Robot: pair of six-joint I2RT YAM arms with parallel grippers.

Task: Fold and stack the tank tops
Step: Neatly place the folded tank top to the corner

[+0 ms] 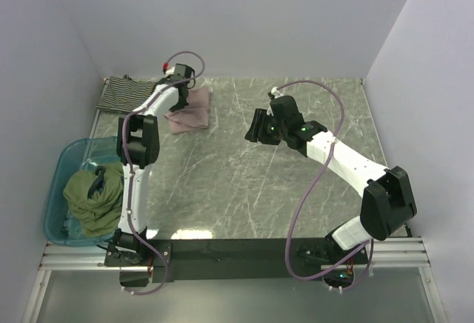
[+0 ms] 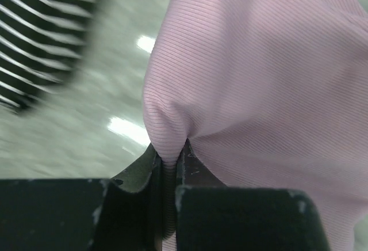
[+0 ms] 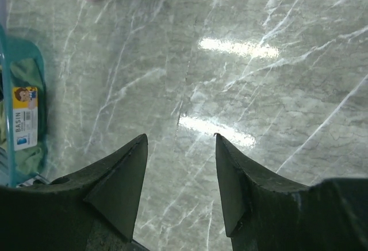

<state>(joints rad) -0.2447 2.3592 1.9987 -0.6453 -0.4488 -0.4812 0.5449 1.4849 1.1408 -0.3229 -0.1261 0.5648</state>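
The robot next needs to move its left gripper up and to the left in the top view and let go of the mauve-pink tank top on top of the striped tank top (image 1: 123,95) (image 2: 43,32), because that one is folded.
The mauve-pink tank top (image 1: 190,113) lies folded at the back left of the table; it fills the left wrist view (image 2: 259,78). My left gripper (image 1: 178,99) is shut on its edge, the cloth pinched between the fingers (image 2: 170,167). The striped tank top (image 1: 127,93) lies folded in the back left corner, also in the left wrist view (image 2: 40,32). The olive-green tank top (image 1: 95,195) is heaped in the blue tub (image 1: 61,167). My right gripper (image 1: 254,127) is open and empty above the table's middle (image 3: 180,137).
The blue tub stands on the table at the front left; its rim and label show in the right wrist view (image 3: 23,118). White walls enclose the table at the back and sides. A purple cable loops over each arm.
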